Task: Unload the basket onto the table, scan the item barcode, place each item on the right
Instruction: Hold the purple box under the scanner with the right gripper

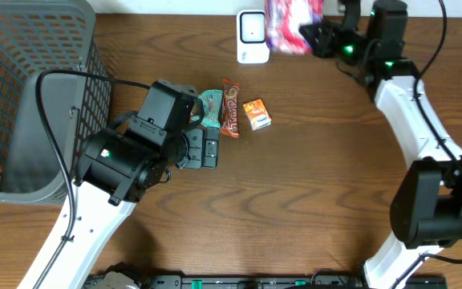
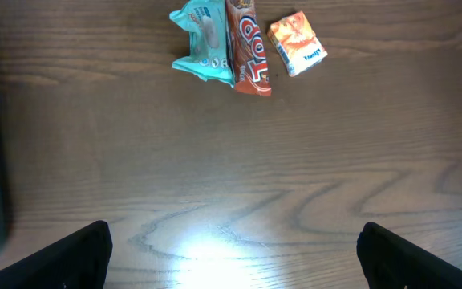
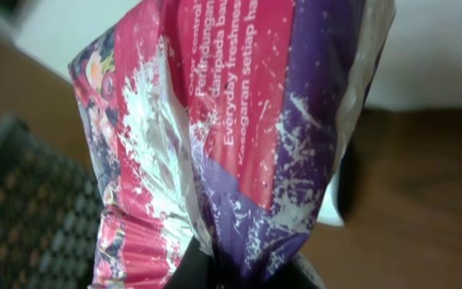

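Note:
The robot's right hand will next go to the scanner, then over toward the right in the overhead view and down to release the packet, since bare wood lies there.
A pink and purple plastic packet hangs at the table's far edge, pinched in my right gripper, which is shut on it. The right wrist view is filled by that packet, with my right gripper clamped on its lower end. A white scanner stands just left of the packet. My left gripper is open above bare wood, its fingertips far apart. A teal packet, a red-brown candy bar and a small orange box lie beyond it.
A grey plastic basket fills the left side of the table. The teal packet, candy bar and orange box lie together mid-table, right by the left arm's wrist.

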### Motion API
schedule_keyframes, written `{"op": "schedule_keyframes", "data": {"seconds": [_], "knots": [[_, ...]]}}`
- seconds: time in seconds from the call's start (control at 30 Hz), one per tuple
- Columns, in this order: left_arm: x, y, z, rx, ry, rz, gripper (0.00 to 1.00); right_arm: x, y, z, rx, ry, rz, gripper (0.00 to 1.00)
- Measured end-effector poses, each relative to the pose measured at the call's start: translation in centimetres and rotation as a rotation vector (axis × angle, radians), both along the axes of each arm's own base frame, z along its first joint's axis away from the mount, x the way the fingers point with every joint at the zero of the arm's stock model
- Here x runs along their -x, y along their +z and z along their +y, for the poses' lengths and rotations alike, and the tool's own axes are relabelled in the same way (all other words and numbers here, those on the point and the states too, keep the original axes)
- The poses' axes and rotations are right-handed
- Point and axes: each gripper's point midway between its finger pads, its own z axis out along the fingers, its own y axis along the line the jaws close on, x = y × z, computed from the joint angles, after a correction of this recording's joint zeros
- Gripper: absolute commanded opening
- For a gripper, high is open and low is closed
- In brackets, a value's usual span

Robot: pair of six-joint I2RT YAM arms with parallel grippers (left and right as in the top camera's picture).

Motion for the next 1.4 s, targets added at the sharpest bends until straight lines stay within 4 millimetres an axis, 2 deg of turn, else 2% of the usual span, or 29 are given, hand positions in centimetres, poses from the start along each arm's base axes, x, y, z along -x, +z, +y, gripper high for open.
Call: {"op": "schedule_keyframes", "data": {"seconds": [0.07,0.17,0.2,0.3,0.37,0.47,0.57,0.8,0.97,1.2,1.27,1.33,1.4], "knots": [[0.0,0.0,0.0,0.0,0.0,0.0,0.98,-0.6,0.5,1.5,-0.027,-0.029,-0.016,0.01],[0.0,0.0,0.0,0.0,0.0,0.0,0.98,-2.2,0.6,5.1,-0.104,-0.065,-0.059,0.01],[0.0,0.0,0.0,0.0,0.0,0.0,0.98,-2.3,0.5,5.3,-0.108,-0.068,-0.059,0.01],[0.0,0.0,0.0,0.0,0.0,0.0,0.98,-3.4,-1.0,7.7,-0.177,-0.099,-0.053,0.01],[0.0,0.0,0.0,0.0,0.0,0.0,0.98,-3.9,-2.7,8.2,-0.193,-0.127,-0.02,0.01],[0.0,0.0,0.0,0.0,0.0,0.0,0.98,-4.7,-5.4,7.6,-0.196,-0.19,0.04,0.01],[0.0,0.0,0.0,0.0,0.0,0.0,0.98,-5.2,-6.9,6.3,-0.187,-0.241,0.081,0.01],[0.0,0.0,0.0,0.0,0.0,0.0,0.98,-5.7,-7.5,4.8,-0.184,-0.297,0.105,0.01],[0.0,0.0,0.0,0.0,0.0,0.0,0.98,-5.3,-8.7,5.1,-0.169,-0.317,0.155,0.01],[0.0,0.0,0.0,0.0,0.0,0.0,0.98,-5.3,-8.2,5.4,-0.187,-0.303,0.143,0.01],[0.0,0.0,0.0,0.0,0.0,0.0,0.98,-5.4,-8.4,4.4,-0.185,-0.312,0.155,0.01],[0.0,0.0,0.0,0.0,0.0,0.0,0.98,-5.5,-9.2,1.9,-0.17,-0.353,0.207,0.01],[0.0,0.0,0.0,0.0,0.0,0.0,0.98,-5.4,-9.9,-1.4,-0.161,-0.41,0.268,0.01]]}}
